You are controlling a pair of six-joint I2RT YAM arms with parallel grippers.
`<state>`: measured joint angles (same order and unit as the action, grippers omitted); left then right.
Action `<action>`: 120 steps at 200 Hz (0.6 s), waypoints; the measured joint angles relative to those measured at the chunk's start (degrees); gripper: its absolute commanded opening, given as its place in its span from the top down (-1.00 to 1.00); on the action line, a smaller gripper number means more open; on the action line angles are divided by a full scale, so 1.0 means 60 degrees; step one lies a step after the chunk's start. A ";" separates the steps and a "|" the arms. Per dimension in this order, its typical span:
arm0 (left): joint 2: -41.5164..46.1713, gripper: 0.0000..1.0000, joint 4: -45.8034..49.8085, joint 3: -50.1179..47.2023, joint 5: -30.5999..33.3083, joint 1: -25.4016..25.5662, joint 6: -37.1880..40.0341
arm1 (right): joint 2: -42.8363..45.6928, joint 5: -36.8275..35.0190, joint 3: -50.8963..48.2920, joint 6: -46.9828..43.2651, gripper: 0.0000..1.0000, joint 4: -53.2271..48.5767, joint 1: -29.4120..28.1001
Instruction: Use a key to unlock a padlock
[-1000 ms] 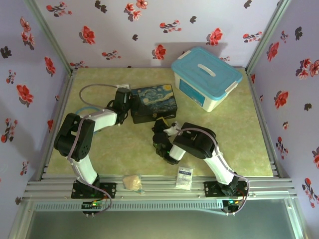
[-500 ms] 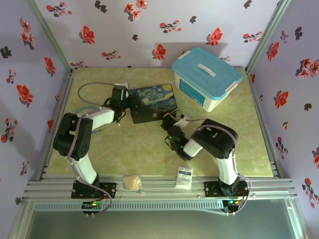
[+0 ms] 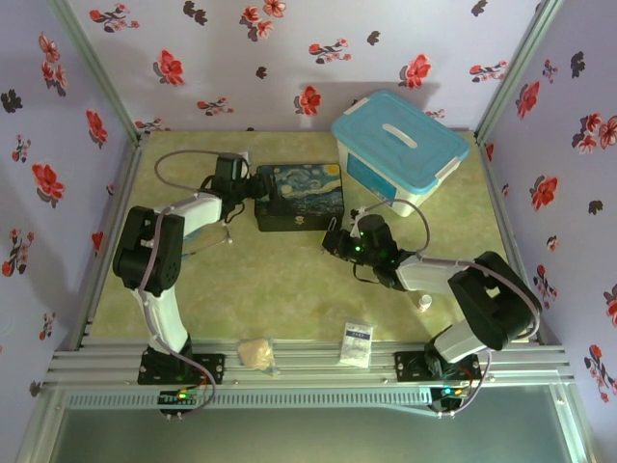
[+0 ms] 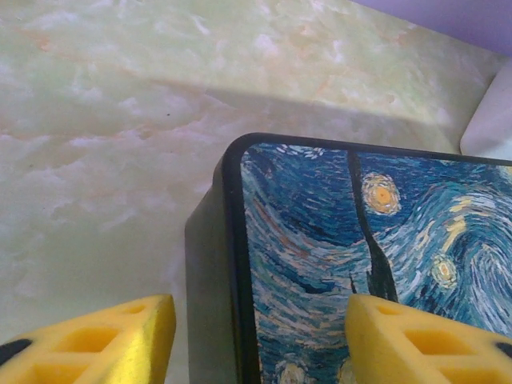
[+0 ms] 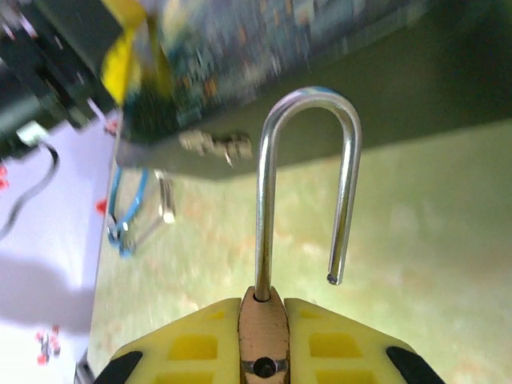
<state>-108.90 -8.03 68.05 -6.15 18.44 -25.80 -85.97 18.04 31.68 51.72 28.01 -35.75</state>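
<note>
Next, my right gripper draws back and down to the bare tabletop and lets go of the padlock, since the shackle (image 5: 308, 100) stands open.
The brass padlock (image 5: 264, 328) sits pinched between the yellow fingers of my right gripper (image 5: 264, 340), which is shut on its body. Its silver shackle (image 5: 308, 100) stands open, the free end hanging loose in the air. In the top view my right gripper (image 3: 334, 242) is just off the front right corner of the painted tin box (image 3: 299, 193). My left gripper (image 3: 253, 187) is open at the tin's left end, and its yellow fingers straddle the tin's corner (image 4: 240, 240) without closing on it. The key is out of view.
A blue-lidded plastic tub (image 3: 400, 149) stands at the back right. The tin's clasp (image 5: 216, 145) faces the padlock. A small white cylinder (image 3: 424, 304), a white packet (image 3: 357, 342) and a crumpled beige lump (image 3: 255, 353) lie near the front edge.
My right arm has swung out to the right and stretched low, with the padlock still in its grip. My left gripper has opened wider and shifted back along the tin's left end.
</note>
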 measured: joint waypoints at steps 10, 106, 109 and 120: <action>0.0000 -0.30 0.0098 0.0029 -0.0066 -0.0066 -0.0080 | 0.0000 0.0280 -0.0051 -0.0102 1.00 -0.0255 0.0015; 0.1231 -0.41 0.1337 -0.0113 -0.0270 -0.0572 -0.0273 | -0.0546 0.1322 -0.0306 -0.0933 1.00 -0.2004 0.0594; 0.1370 -0.40 0.1344 -0.0175 -0.0270 -0.0590 -0.0291 | -0.0506 0.1337 -0.0306 -0.0976 1.00 -0.2116 0.0616; 0.1942 -0.40 0.1322 -0.0495 -0.0262 -0.0663 -0.0415 | -0.0346 0.1443 -0.0306 -0.1137 1.00 -0.2532 0.0783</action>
<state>-97.25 -0.10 65.08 -7.73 14.46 -28.29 -88.05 26.70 29.85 44.91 12.82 -31.05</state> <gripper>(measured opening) 0.701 0.143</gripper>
